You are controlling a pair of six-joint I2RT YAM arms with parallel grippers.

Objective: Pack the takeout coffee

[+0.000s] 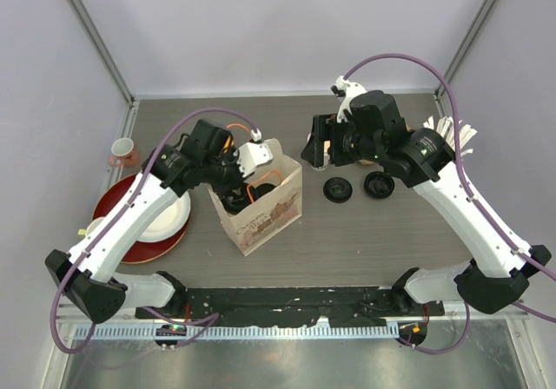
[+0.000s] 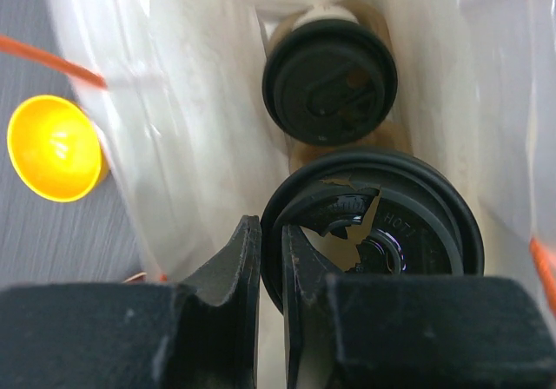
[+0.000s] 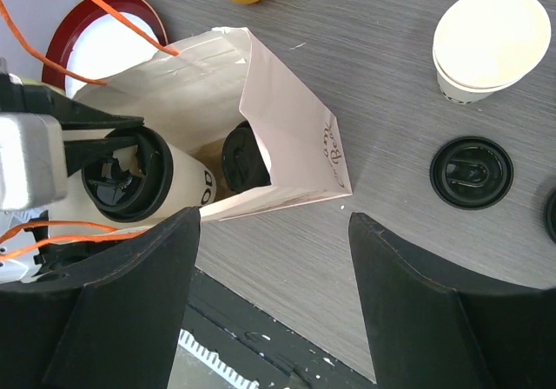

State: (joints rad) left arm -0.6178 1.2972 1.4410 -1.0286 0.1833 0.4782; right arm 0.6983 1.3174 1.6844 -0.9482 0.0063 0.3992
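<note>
My left gripper lowers deeper into the bag next, to the space beside the second cup, and releases, since the held cup's lid still sits higher.
A pale paper bag (image 1: 274,211) stands open at the table's middle. My left gripper (image 2: 271,228) reaches down into it, shut on the lid rim of one takeout coffee cup (image 2: 382,224), white with a black lid. That held cup (image 3: 122,181) leans at the bag's mouth. A second lidded takeout coffee cup (image 2: 330,81) stands deeper in the bag (image 3: 287,128). My right gripper (image 3: 274,220) hovers open above the bare table just right of the bag, nothing between its fingers.
Two loose black lids (image 1: 338,188) (image 1: 380,184) lie right of the bag, near a stack of empty paper cups (image 3: 486,42). A red plate (image 1: 122,202) holding a white dish sits at left, a pinkish handled cup (image 1: 122,153) behind it. A yellow bowl (image 2: 54,146) lies beside the bag.
</note>
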